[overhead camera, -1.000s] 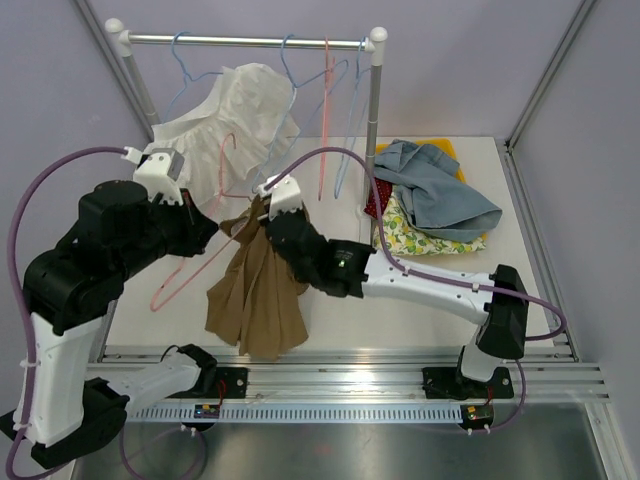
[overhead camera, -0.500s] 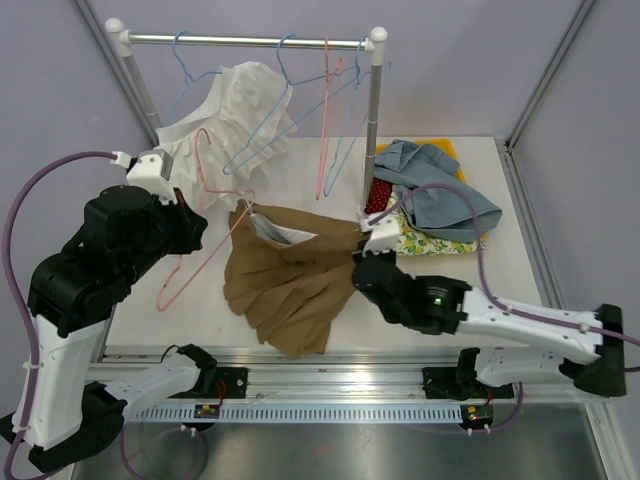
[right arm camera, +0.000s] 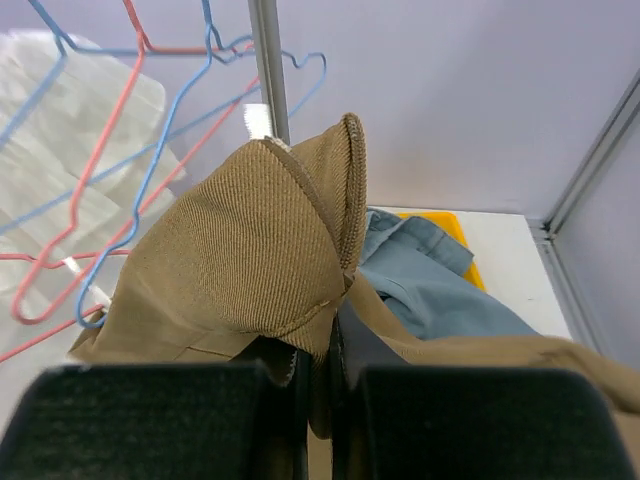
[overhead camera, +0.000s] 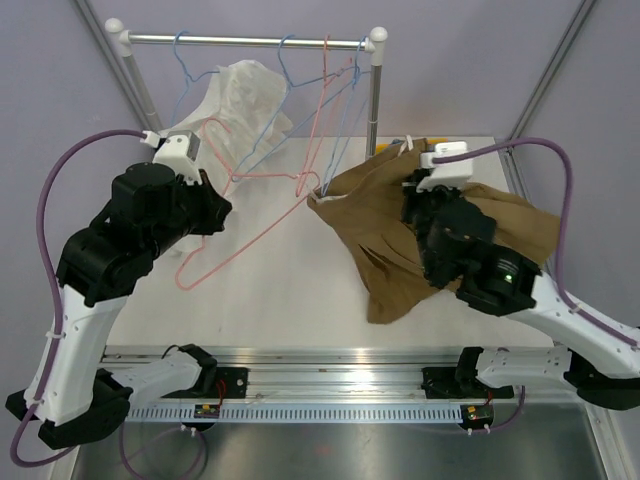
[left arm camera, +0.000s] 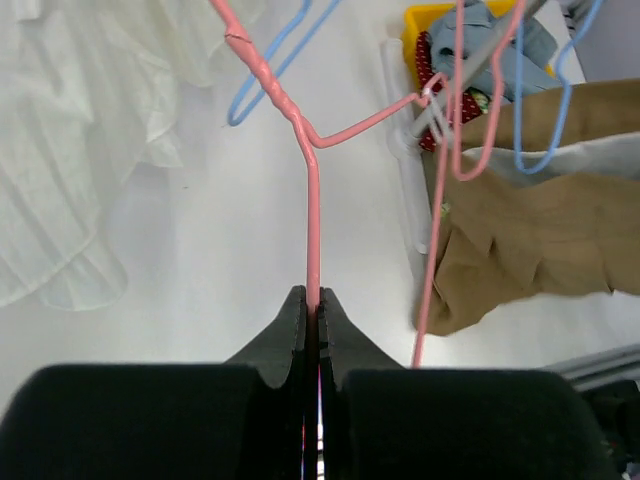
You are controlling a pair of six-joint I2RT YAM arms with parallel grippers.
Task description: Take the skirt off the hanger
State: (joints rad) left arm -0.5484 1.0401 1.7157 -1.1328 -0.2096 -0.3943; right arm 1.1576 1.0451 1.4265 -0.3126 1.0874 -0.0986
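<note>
My right gripper should carry the skirt outward and down next and let go of it there, because the blue denim on the yellow tray is outward and below.
The brown corduroy skirt hangs spread over the right half of the table. My right gripper is shut on a fold of its edge. From above, that gripper is plainly visible over the cloth. The pink wire hanger slants across the table's middle. My left gripper is shut on its wire, seen close in the left wrist view. The skirt's left corner lies right beside the hanger's far end. I cannot tell whether they still touch.
A clothes rack stands at the back with several blue and pink hangers and a white garment. Behind the skirt, blue denim lies on a yellow tray. The rail of the arm bases runs along the near edge.
My right gripper has swung the skirt from the front middle of the table up and to the right. The pink hanger now shows bare. My left gripper shifted slightly right with it.
</note>
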